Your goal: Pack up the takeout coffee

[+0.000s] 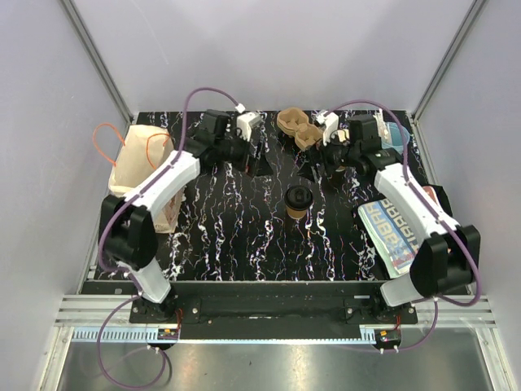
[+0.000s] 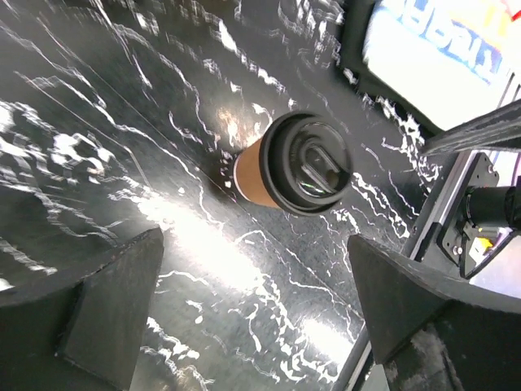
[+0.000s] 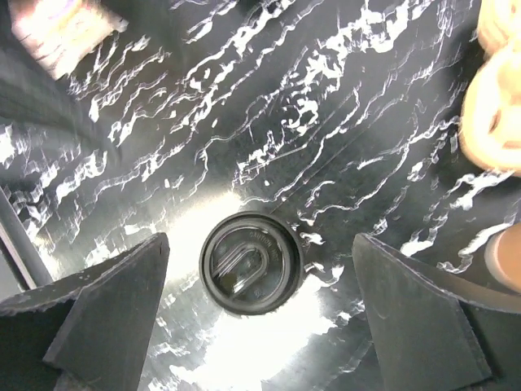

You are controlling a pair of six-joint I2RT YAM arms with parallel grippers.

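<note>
I will lower my right gripper back onto the rim of the round black lid (image 1: 290,202) (image 3: 213,287) and close it there, because the lid shows below, between its spread fingers.
The takeout coffee (image 1: 298,199), a small tan paper cup with a round black lid, stands upright near the middle of the black marbled table. My left gripper (image 1: 259,160) hovers behind and left of it, open and empty; in the left wrist view the cup (image 2: 303,164) lies ahead of the open gripper (image 2: 256,314). My right gripper (image 1: 318,169) hovers behind and right of it, open and empty; in the right wrist view the lid (image 3: 251,263) shows from above, between and below the spread gripper (image 3: 259,322), untouched.
A tan paper bag (image 1: 143,175) with orange handles stands at the left edge. A brown pulp cup carrier (image 1: 296,129) sits at the back, also in the right wrist view (image 3: 495,106). A light blue cup (image 1: 397,134) is back right. A blue-and-white packet (image 1: 397,232) lies right.
</note>
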